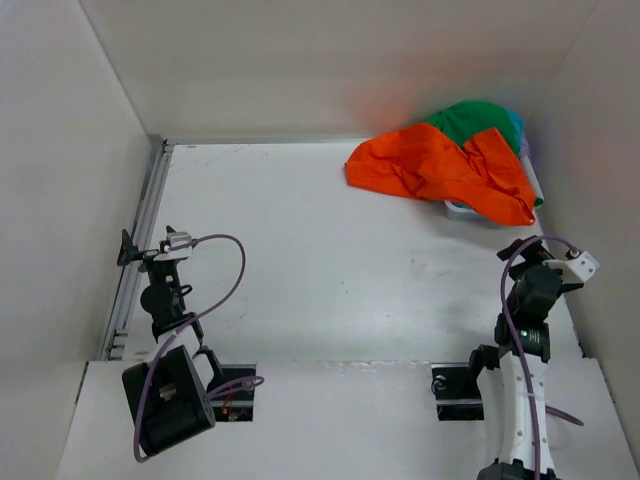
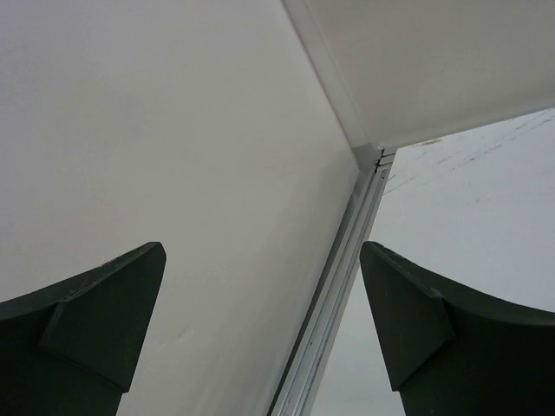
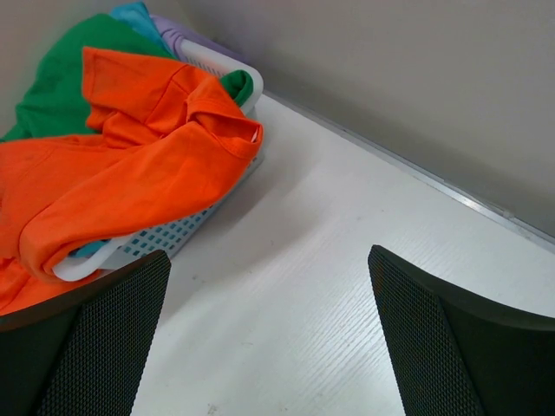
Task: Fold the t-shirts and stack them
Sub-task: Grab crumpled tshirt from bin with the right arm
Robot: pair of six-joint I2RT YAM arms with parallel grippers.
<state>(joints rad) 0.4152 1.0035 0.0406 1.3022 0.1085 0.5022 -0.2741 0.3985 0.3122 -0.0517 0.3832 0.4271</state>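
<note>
My right gripper reaches over to the uppermost orange t-shirt next, outward and to the left in the top view, then down onto its near fold (image 1: 447, 189) (image 3: 50, 232).
The orange t-shirt (image 1: 440, 170) lies crumpled over a white lattice basket at the far right corner, spilling onto the table. The dark green t-shirt (image 1: 468, 122) sits behind it, with slivers of the teal t-shirt (image 1: 515, 122) and the lavender t-shirt (image 1: 524, 148) at the right. In the right wrist view I see the orange (image 3: 130, 173), green (image 3: 52, 87), teal (image 3: 139, 13) and lavender (image 3: 182, 30) shirts. My right gripper (image 1: 522, 250) (image 3: 269, 338) is open and empty, near the basket's front. My left gripper (image 1: 130, 248) (image 2: 260, 329) is open and empty at the left wall.
The white lattice basket (image 3: 186, 227) holds the shirts in the far right corner by the wall. A metal rail (image 1: 140, 240) runs along the table's left edge, also in the left wrist view (image 2: 334, 295). White walls enclose the table on three sides.
</note>
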